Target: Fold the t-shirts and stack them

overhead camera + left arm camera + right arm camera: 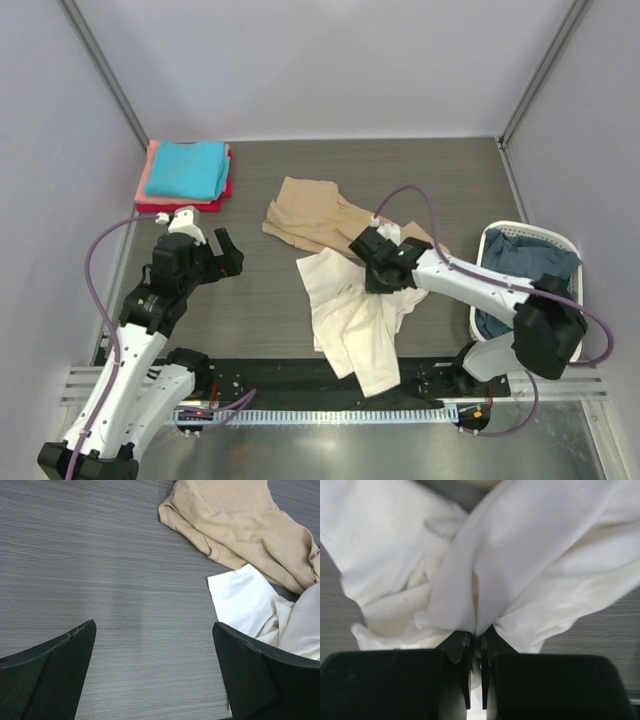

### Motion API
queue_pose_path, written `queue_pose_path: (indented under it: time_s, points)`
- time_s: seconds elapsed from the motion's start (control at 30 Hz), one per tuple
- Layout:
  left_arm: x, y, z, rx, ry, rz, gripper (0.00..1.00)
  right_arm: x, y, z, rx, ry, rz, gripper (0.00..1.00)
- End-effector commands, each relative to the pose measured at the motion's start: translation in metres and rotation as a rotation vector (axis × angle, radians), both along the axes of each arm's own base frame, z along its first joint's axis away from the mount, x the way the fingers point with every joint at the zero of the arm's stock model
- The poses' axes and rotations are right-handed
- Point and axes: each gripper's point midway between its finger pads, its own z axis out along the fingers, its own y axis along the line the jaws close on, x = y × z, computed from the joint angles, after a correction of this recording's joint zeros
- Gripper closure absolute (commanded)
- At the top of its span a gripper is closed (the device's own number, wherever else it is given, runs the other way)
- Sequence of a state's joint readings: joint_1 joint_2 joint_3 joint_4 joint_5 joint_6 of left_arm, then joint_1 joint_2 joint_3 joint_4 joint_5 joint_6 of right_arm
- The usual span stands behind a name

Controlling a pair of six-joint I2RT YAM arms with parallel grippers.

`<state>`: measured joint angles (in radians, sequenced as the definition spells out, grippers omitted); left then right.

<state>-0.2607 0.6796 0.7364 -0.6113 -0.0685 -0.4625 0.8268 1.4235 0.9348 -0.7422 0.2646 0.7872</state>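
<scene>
I will next lift my right gripper and move it to the right in the top view, over the white basket, to let go of the cream-white shirt, because it crowds the tan one.
A crumpled cream-white t-shirt [355, 320] lies at the table's front centre, hanging over the near edge. My right gripper [378, 268] is shut on a fold of it [470, 580]. A tan t-shirt [315, 215] lies rumpled behind it, also in the left wrist view [240, 525]. A folded stack sits at the back left: a turquoise shirt [186, 168] on salmon-pink [150, 165] and red [224, 192] ones. My left gripper [222, 252] is open and empty above bare table, left of the cream-white shirt [245, 597].
A white plastic basket [562, 240] with a dark blue-grey garment [530, 265] stands at the right edge. Purple cables loop from both arms. Grey walls enclose the table on three sides.
</scene>
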Motion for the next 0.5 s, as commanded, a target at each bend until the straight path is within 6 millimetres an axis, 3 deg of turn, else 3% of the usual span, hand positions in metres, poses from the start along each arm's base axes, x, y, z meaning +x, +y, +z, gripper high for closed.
queue_pose_path:
  time_s: [0.0,0.03,0.1,0.13,0.2,0.23,0.33,0.47]
  points:
    - [0.003,0.001,0.021,0.002,-0.054,-0.003,0.00,0.054,-0.051,0.116,-0.019,-0.334,-0.179,0.99]
    - [0.004,0.001,0.021,0.002,-0.054,0.000,0.00,0.064,-0.075,0.176,0.016,-0.485,-0.266,0.99]
    - [0.003,0.000,0.020,0.002,-0.051,-0.004,0.00,0.060,-0.124,0.228,-0.025,-0.595,-0.388,0.99]
    - [0.003,0.000,0.021,0.000,-0.054,-0.007,0.00,0.054,-0.159,0.285,-0.009,-0.739,-0.507,0.99]
    - [0.004,-0.001,0.021,-0.001,-0.053,-0.010,0.00,0.036,-0.193,0.328,-0.055,-0.835,-0.583,0.99]
    - [0.003,-0.001,0.019,-0.002,-0.047,-0.011,0.00,0.023,-0.211,0.367,-0.032,-0.927,-0.653,0.99]
    - [0.004,-0.002,0.020,-0.002,-0.047,-0.016,0.00,-0.002,-0.234,0.406,-0.012,-1.009,-0.718,0.99]
    - [0.004,-0.002,0.020,-0.005,-0.051,-0.016,0.00,-0.025,-0.259,0.420,-0.032,-1.064,-0.798,0.99]
